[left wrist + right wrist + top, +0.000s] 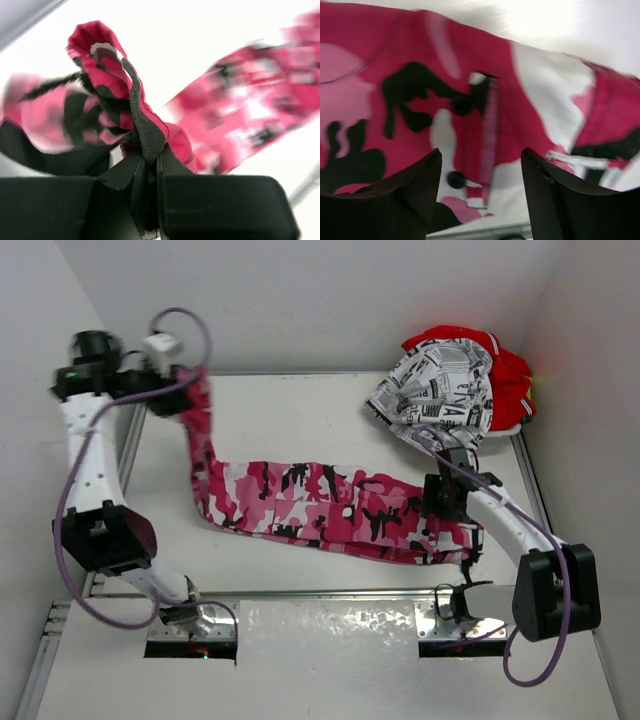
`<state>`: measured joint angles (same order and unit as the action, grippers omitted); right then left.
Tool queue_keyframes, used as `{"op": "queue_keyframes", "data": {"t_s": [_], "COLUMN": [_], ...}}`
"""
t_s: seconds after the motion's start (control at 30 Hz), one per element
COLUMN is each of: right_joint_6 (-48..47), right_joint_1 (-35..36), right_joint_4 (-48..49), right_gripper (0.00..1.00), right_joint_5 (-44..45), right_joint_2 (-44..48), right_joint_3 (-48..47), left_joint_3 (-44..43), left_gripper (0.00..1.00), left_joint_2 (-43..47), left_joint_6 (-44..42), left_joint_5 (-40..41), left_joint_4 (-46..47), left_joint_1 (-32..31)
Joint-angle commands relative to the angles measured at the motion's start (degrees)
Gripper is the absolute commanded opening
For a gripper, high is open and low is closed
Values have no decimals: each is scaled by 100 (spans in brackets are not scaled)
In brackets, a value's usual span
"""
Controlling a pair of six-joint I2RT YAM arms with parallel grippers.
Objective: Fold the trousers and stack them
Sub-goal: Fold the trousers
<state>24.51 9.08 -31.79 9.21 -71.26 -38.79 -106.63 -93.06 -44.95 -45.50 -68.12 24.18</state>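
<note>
The robot's left gripper will next carry the lifted leg end over, move down and let go, because the trousers' middle (pixel 312 492) is below it and to its right in the top view.
The pink, white, black and crimson camouflage trousers (pixel 330 510) lie stretched across the table from back left to front right. My left gripper (pixel 185 380) is shut on one leg end and holds it lifted at the back left; the left wrist view shows the bunched cloth (pixel 125 110) pinched between the closed jaws. My right gripper (pixel 445 502) is open just above the waist end; the right wrist view shows buttons and cloth (pixel 470 115) between the spread fingers. The white newsprint trousers (pixel 440 390) lie crumpled on the red trousers (pixel 512 375) at the back right.
White walls close in the table at the back, left and right. A metal rail (pixel 330 593) runs along the table's near edge, with the arm bases (pixel 190 625) below it. A purple cable (pixel 70 500) loops beside the left arm.
</note>
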Motion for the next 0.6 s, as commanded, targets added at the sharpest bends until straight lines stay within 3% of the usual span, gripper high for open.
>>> {"op": "queue_keyframes", "data": {"t_s": [0.0, 0.2, 0.43, 0.57], "right_joint_6": [581, 573, 414, 160], "right_joint_1": [-195, -1259, -1733, -1840], "right_joint_4": [-774, -1022, -778, -21], "right_gripper": [62, 67, 71, 73], "right_joint_5": [835, 634, 573, -269], "right_joint_2": [-89, 596, 526, 325], "right_joint_3": [-497, -367, 212, 503], "left_joint_3": [96, 1538, 2751, 3138], "left_gripper": [0, 0, 0, 0], "left_joint_2": [437, 771, 1035, 1044], "left_joint_6": [556, 1742, 2621, 2991], "left_joint_5": [-724, -575, -224, 31], "left_joint_4": [122, 1326, 2371, 3031], "left_joint_1": [-1516, -3180, -4096, -4517]}}
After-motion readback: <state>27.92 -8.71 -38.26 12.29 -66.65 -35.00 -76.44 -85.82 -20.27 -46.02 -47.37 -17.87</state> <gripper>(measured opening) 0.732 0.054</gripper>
